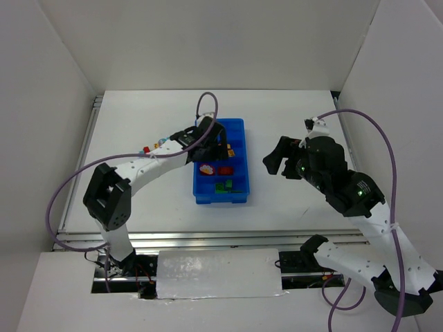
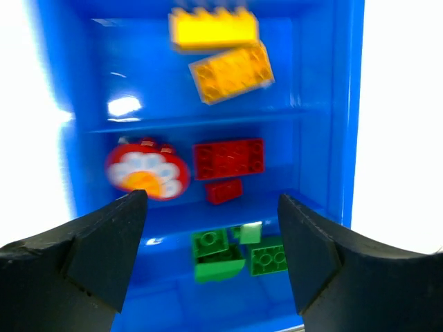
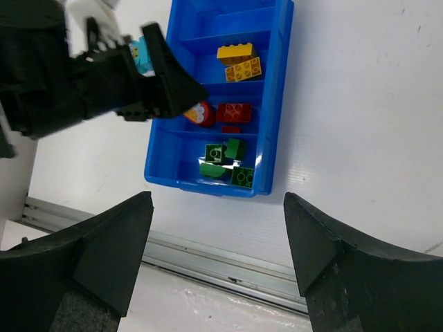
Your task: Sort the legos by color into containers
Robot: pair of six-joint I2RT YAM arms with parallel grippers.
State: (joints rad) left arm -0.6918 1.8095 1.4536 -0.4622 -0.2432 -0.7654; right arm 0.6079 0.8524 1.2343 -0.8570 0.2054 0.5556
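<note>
I need to move my left gripper to the left in the top view and lower it to the teal lego by the red-orange one, because loose legos are outside the tray.
The blue tray [image 1: 246, 166] lies mid-table. In the left wrist view its wall [image 2: 346, 104] frames yellow legos [image 2: 221, 52] in one compartment, red legos [image 2: 228, 158] with a round red piece [image 2: 147, 171] in the one nearer me, and green legos [image 2: 228, 252] in the nearest. My left gripper [image 2: 212, 197] is open and empty, hovering over the tray [image 1: 211, 138]. My right gripper [image 3: 218, 197] is open and empty, held right of the tray [image 1: 277, 160]. The tray [image 3: 273, 104] and the green legos [image 3: 225, 162] also show in the right wrist view.
A few loose legos lie on the table left of the tray beside the left arm: a red-orange one [image 1: 147, 148] and a teal one [image 1: 160, 143], the teal one also in the right wrist view [image 3: 142, 52]. White walls enclose the table. A metal rail [image 3: 208, 252] runs along the near edge.
</note>
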